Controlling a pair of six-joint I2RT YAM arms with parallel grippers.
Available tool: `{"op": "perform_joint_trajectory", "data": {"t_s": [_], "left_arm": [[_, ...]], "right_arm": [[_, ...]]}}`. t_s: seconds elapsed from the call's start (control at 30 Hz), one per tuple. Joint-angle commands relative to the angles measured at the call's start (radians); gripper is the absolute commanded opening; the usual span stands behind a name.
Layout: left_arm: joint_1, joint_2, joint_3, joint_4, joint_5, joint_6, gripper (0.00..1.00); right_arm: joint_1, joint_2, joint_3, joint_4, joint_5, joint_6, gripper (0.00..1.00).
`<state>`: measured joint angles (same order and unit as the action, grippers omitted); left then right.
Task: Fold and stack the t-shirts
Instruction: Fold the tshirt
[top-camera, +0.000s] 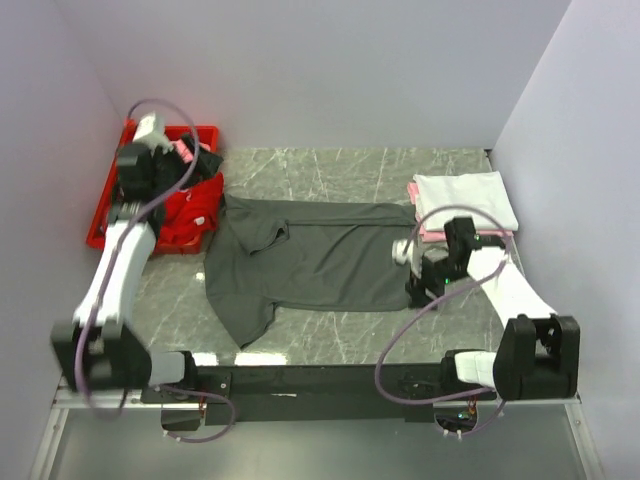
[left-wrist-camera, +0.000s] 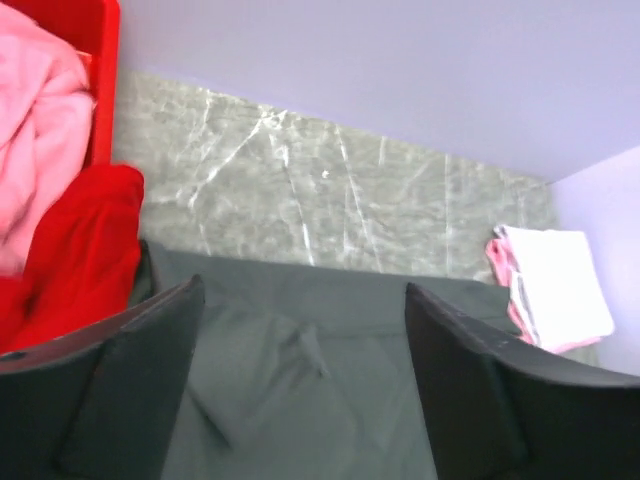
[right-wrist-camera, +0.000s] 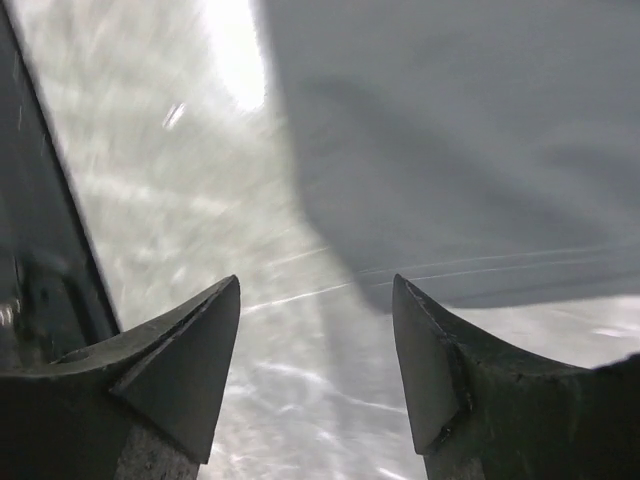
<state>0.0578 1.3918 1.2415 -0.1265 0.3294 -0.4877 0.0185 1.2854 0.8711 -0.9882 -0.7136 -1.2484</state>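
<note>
The grey shirt's sleeve sticks out from the shirt's body. My left gripper needs to come back from the bin next and go down onto the grey shirt's near sleeve corner (top-camera: 240, 342).
A large dark grey t-shirt (top-camera: 310, 265) lies spread flat across the middle of the marble table, collar end to the left. My left gripper (top-camera: 203, 163) hangs high over the bin's right side, open and empty; in the left wrist view the grey t-shirt (left-wrist-camera: 300, 380) shows between its fingers (left-wrist-camera: 150, 370). My right gripper (top-camera: 418, 288) is low at the shirt's right edge, open; bare marble lies between its fingertips, and the grey cloth (right-wrist-camera: 460, 150) is just beyond them. A folded white t-shirt (top-camera: 465, 198) rests on a folded pink one (top-camera: 432, 234) at the back right.
A red plastic bin (top-camera: 105, 222) stands at the back left with a pink t-shirt (left-wrist-camera: 40, 120) inside and a red t-shirt (top-camera: 190, 215) draped over its right rim, touching the grey shirt's corner. Walls close in on the left, the back and the right.
</note>
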Motion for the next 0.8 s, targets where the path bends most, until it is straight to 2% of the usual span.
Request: {"op": "perform_joint_trajectory", "data": {"t_s": [0.0,0.03,0.07,0.17,0.23,0.27,0.33,0.47,0.5,0.57,0.6,0.67,0.77], "left_arm": [[0.013,-0.23,-0.195,0.038,-0.061,-0.017,0.99],[0.019,-0.284,-0.293,0.021,-0.069,-0.031,0.99],[0.025,-0.383,-0.341,0.008,-0.073,-0.049,0.99],[0.033,-0.538,-0.479,-0.097,-0.03,-0.109,0.99],[0.033,-0.588,-0.561,-0.18,0.023,-0.202,0.93],[0.033,-0.629,-0.583,-0.271,0.036,-0.242,0.88],[0.031,-0.695,-0.655,-0.352,0.046,-0.284,0.8],[0.017,-0.792,-0.7,-0.521,0.036,-0.421,0.77],[0.013,-0.8,-0.697,-0.607,0.027,-0.433,0.77],[-0.051,-0.763,-0.677,-0.691,-0.056,-0.494,0.75],[-0.09,-0.748,-0.674,-0.761,-0.072,-0.506,0.7],[-0.178,-0.722,-0.669,-0.826,-0.146,-0.561,0.68],[-0.286,-0.718,-0.678,-0.887,-0.187,-0.635,0.66]], "right_arm": [[-0.002,-0.089,-0.134,-0.01,0.051,-0.26,0.68],[-0.002,-0.15,-0.171,0.0,0.061,-0.281,0.68],[-0.002,-0.181,-0.237,0.043,0.068,-0.292,0.68],[-0.002,-0.258,-0.293,0.121,0.077,-0.278,0.68],[-0.002,-0.261,-0.288,0.137,0.057,-0.27,0.68],[-0.002,-0.252,-0.279,0.154,0.052,-0.267,0.67],[-0.002,-0.226,-0.27,0.163,0.045,-0.273,0.66],[0.0,-0.19,-0.264,0.181,0.023,-0.276,0.65],[-0.002,-0.184,-0.261,0.186,0.017,-0.273,0.65],[-0.002,-0.181,-0.253,0.204,0.006,-0.255,0.64],[-0.002,-0.179,-0.25,0.212,0.002,-0.243,0.64],[-0.002,-0.178,-0.244,0.23,-0.013,-0.227,0.64],[-0.002,-0.163,-0.227,0.243,-0.03,-0.203,0.64]]}}
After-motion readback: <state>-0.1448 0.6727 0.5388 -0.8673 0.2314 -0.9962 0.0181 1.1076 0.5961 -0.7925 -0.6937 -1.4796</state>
